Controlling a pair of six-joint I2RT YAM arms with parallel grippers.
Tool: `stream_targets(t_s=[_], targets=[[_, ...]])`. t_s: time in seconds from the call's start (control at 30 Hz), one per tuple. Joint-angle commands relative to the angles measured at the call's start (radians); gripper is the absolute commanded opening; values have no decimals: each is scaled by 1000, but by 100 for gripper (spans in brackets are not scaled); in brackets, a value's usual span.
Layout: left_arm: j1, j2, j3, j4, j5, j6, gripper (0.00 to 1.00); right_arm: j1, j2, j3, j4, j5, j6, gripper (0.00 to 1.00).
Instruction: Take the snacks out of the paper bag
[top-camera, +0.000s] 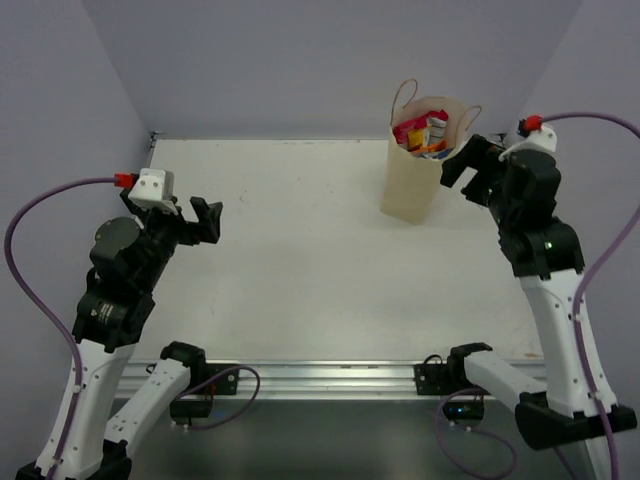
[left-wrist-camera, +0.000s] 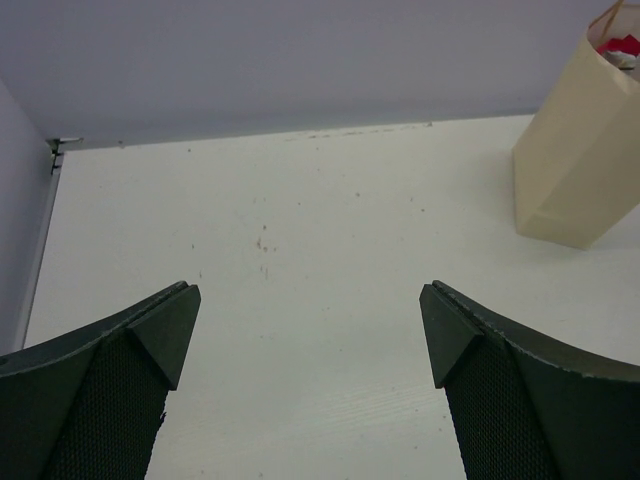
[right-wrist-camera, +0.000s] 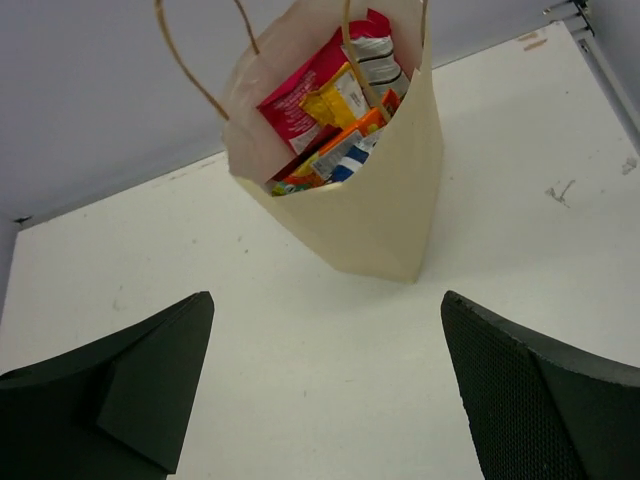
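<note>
My right gripper will next reach away from my base to set its open fingers on both sides of the bag's rim (top-camera: 451, 153) (right-wrist-camera: 396, 127), beside the nearer handle.
The tan paper bag (top-camera: 410, 185) stands upright at the back right of the table with its two loop handles up. It also shows in the right wrist view (right-wrist-camera: 385, 195) and the left wrist view (left-wrist-camera: 575, 150). Snacks fill its open top: a pink-and-silver bag (right-wrist-camera: 292, 108), a yellow wrapper (right-wrist-camera: 335, 98), an orange packet (right-wrist-camera: 345, 138) and a bit of blue packet (right-wrist-camera: 345, 172). They show as red and yellow in the top view (top-camera: 425, 133). My right gripper (top-camera: 460, 165) (right-wrist-camera: 325, 310) is open and empty, just right of the bag. My left gripper (top-camera: 208, 218) (left-wrist-camera: 310, 310) is open and empty, far left of the bag.
The white table (top-camera: 300, 260) is walled by grey panels at the back and both sides. A metal rail (top-camera: 330, 375) runs along its near edge. Purple cables loop beside both arms.
</note>
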Motion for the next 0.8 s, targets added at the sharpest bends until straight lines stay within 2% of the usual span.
stream_targets(t_s=[0.0,0.03,0.23,0.4,0.77], targets=[[-6,-14,-22,22,46,-24,100,-7,157,127,-16,117,71,99],[-6,-19,-29,22,46,-26,100,-14,252,158,-16,134,77,99],[-6,-37,-47,9,45,-29,100,-65,580,396,-45,194,140,99],[-6,-46,-61,3,51,-35,100,-82,743,533,-73,209,174,98],[-6,-37,-65,-8,60,-38,100,-122,832,495,-61,209,173,65]])
